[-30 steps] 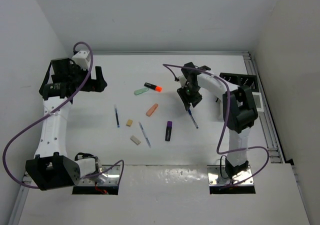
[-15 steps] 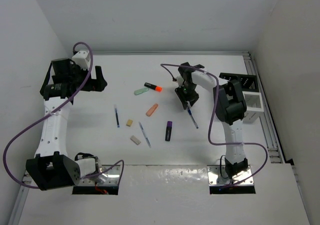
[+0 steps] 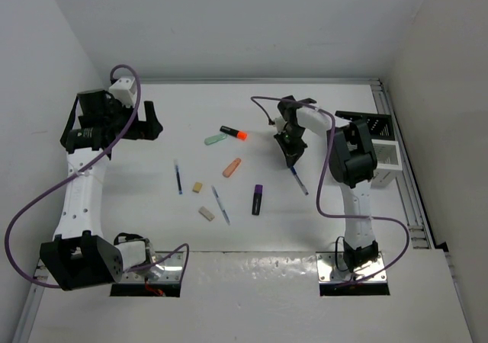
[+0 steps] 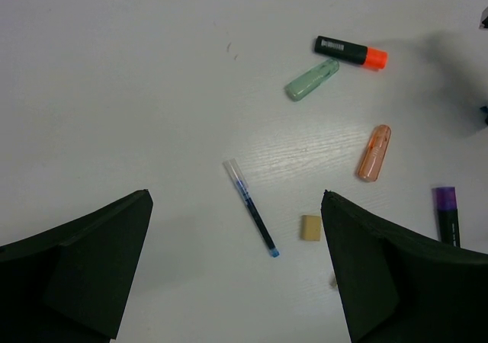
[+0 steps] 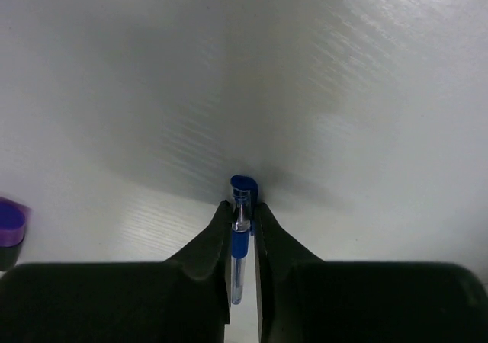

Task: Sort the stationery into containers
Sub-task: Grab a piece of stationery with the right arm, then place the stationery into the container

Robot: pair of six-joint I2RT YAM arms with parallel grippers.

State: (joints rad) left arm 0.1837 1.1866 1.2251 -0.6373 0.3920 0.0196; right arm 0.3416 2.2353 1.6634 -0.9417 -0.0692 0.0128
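The organiser's rail-side compartment lies right of my right gripper in the top view, so next I raise the low pen and carry it over that rim to release.
My right gripper (image 3: pixel 290 154) is shut on a blue pen (image 5: pixel 241 229) near its capped end, low over the table; the pen's free end (image 3: pixel 302 186) trails toward the near side. My left gripper (image 3: pixel 152 120) is open and empty at the far left, above another blue pen (image 4: pixel 252 209). On the table lie an orange-tipped black highlighter (image 3: pixel 233 133), a mint one (image 3: pixel 215 139), an orange one (image 3: pixel 232 167), a purple-black one (image 3: pixel 258 199), a third blue pen (image 3: pixel 220 204) and two beige erasers (image 3: pixel 197 186) (image 3: pixel 206 213). The white slatted box (image 3: pixel 389 160) and the black organiser (image 3: pixel 366 124) stand at the right.
Walls close the table at the back, left and right. A metal rail (image 3: pixel 404 175) runs along the right edge beside the containers. The right arm's elbow (image 3: pixel 354 164) stands between the held pen and the white box.
My right gripper has shifted slightly to the right, and the blue pen has moved with it. The left arm has not moved.
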